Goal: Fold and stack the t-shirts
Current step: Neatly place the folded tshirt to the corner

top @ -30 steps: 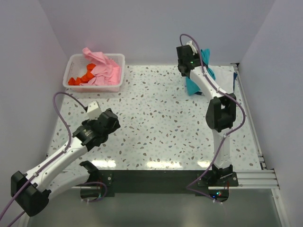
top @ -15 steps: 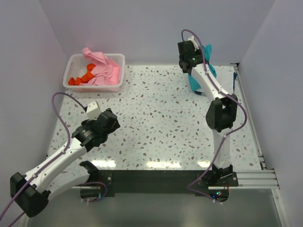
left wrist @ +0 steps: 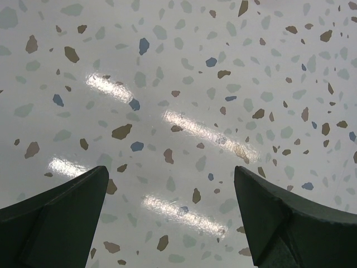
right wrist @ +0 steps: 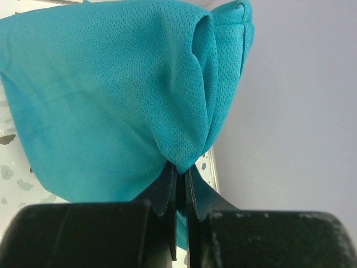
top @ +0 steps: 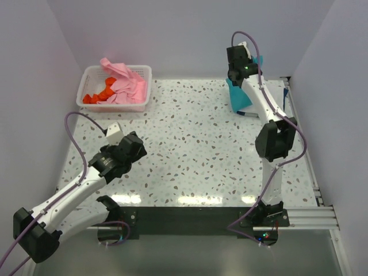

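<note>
I will lower the teal t-shirt's bunched fold with my right gripper toward the metal bar, down over the white cloth point(top: 275, 94).
A teal t-shirt point(top: 238, 96) hangs at the table's far right corner, its lower end on the tabletop, pinched at the top by my right gripper point(top: 248, 62). In the right wrist view the teal t-shirt point(right wrist: 111, 89) fills the upper left and middle, with wall at the right, and my right gripper point(right wrist: 181, 170) is shut on a bunched fold of it. Pink point(top: 127, 83) and orange-red point(top: 99, 95) t-shirts lie heaped in the basket. My left gripper point(top: 133, 148) hovers low over the table's left side; the left wrist view shows that gripper point(left wrist: 170, 178) open over bare speckled tabletop, nothing between its fingers.
The white slatted basket point(top: 141, 104) stands at the back left corner. Pale grey walls close in the back and both sides. A metal rail point(top: 299, 126) runs along the table's right edge, close to the hanging teal cloth.
My right gripper has moved to the right and toward the back wall, carrying the teal t-shirt with it. The left arm has stayed put.
</note>
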Tool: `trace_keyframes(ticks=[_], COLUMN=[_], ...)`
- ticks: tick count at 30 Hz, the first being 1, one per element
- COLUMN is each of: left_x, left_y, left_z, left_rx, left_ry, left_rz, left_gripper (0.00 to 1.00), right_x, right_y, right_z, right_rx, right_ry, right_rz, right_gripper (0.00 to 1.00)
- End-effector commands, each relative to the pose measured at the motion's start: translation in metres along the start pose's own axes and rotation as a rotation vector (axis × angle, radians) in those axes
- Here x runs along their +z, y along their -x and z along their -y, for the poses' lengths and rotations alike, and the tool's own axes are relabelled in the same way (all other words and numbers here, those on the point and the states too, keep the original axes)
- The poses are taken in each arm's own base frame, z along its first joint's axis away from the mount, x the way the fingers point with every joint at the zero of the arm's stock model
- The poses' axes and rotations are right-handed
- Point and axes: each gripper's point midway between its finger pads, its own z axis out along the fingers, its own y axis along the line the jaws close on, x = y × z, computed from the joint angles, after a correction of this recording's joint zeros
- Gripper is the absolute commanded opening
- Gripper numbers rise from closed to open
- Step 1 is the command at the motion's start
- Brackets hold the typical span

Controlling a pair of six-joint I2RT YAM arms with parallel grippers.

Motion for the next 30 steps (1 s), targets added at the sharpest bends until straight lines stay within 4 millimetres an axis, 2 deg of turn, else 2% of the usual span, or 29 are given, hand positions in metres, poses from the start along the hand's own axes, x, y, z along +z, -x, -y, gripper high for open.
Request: trace_keyframes(ticks=[1, 5, 9, 18, 24, 30], left_x=[-0.002, -0.001, 0.000, 0.003, 0.005, 0.008], left_y=[0.016, 0.015, 0.013, 0.011, 0.012, 0.011], left_z=[0.011, 0.012, 0.014, 0.014, 0.015, 0.018], left_rx=[-0.036, -0.033, -0.029, -0.016, -0.015, -0.007], left_ry=[-0.028, -0.029, -0.028, -0.015, -0.010, -0.004], left_rz=[0.037, 0.034, 0.030, 0.023, 0.028, 0.022], left_gripper=[1.00, 1.00, 1.00, 1.00, 1.00, 1.00], right_x=[-0.029, -0.024, -0.019, 0.016, 0.035, 0.055], right_y=[0.027, 0.021, 0.015, -0.017, -0.029, -0.042], right_z=[0.050, 0.058, 0.057, 0.040, 0.049, 0.045], right_rx=[0.164, 0.195, 0.206, 0.217, 0.241, 0.263], right_ry=[0.002, 0.010, 0.029, 0.039, -0.001, 0.011], right_rz=[0.083, 0.068, 0.055, -0.039, -0.076, -0.108], right_gripper=[0.00, 0.00, 0.00, 0.00, 0.00, 0.00])
